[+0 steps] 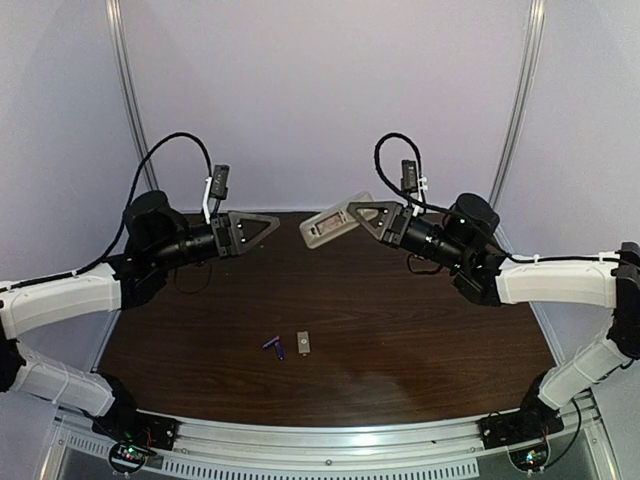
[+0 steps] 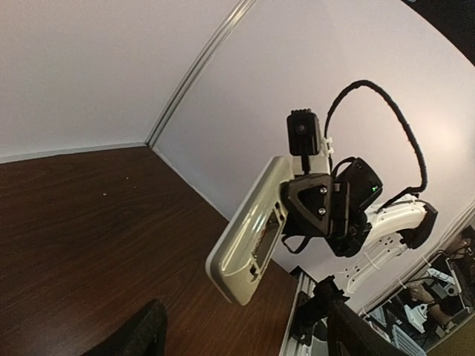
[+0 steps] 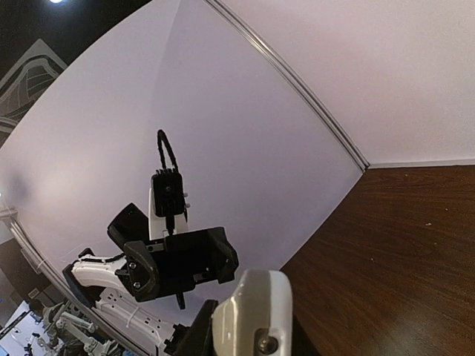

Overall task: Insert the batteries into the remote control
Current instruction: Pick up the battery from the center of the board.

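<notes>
The remote's battery hollow is empty, so the left gripper next needs to tip downward and go back down onto the battery farther from the remote's cover, below and back from it.
My right gripper (image 1: 352, 214) is shut on one end of the remote control (image 1: 328, 229) and holds it tilted in the air above the far middle of the table. In the left wrist view the remote (image 2: 252, 233) shows its beige back with the battery recess open and empty. Its end fills the bottom of the right wrist view (image 3: 256, 315). My left gripper (image 1: 272, 225) is open and empty, in the air, facing the remote a little to its left. The two purple-blue batteries (image 1: 275, 346) lie on the table near the front middle.
A small flat grey-white cover piece (image 1: 303, 343) lies just right of the batteries. The dark wooden table (image 1: 420, 330) has a metal rail along its near edge. A pale flat backdrop wall stands behind.
</notes>
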Controlling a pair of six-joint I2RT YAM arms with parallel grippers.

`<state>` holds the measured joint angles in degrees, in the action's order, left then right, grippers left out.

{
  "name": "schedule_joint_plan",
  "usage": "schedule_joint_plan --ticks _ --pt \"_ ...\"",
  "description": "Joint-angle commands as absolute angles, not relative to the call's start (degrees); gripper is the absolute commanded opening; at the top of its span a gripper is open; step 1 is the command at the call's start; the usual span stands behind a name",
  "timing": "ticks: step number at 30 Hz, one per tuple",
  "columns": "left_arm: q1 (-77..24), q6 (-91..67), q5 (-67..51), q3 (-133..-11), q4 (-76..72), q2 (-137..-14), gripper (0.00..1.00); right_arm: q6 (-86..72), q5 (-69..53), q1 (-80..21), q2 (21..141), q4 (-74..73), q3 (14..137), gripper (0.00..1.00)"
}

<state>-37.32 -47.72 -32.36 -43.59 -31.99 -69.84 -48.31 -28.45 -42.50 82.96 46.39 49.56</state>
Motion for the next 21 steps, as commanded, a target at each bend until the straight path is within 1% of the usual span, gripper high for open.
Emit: schedule_joint_plan --ticks 1,3,6,11,14,21 --pt "-37.0 -30.09 -24.37 -48.47 1.93 -67.15 0.74 -44.87 -31.72 -40.24 78.82 36.18 47.31 0.0" --pt "-37.0 -26.76 -21.82 -50.01 11.54 -67.29 0.72 -43.09 -32.4 -39.44 77.6 31.8 46.63 0.0" --pt "-37.0 -23.61 -19.19 -51.43 19.5 -68.96 0.67 -40.88 -33.27 -38.37 76.18 25.86 45.87 0.0" --pt "-37.41 -21.19 -18.25 -53.99 27.32 -74.36 0.57 -39.55 -34.87 -36.89 74.8 21.0 44.68 0.0" --pt "-39.1 -19.82 -14.4 -56.1 31.91 -77.4 0.52 -38.5 -35.56 -36.72 74.24 18.75 44.56 0.0" --pt "-41.39 -17.84 -11.78 -56.97 37.03 -80.82 0.38 -37.31 -38.34 -36.47 74.01 17.33 44.18 0.0"
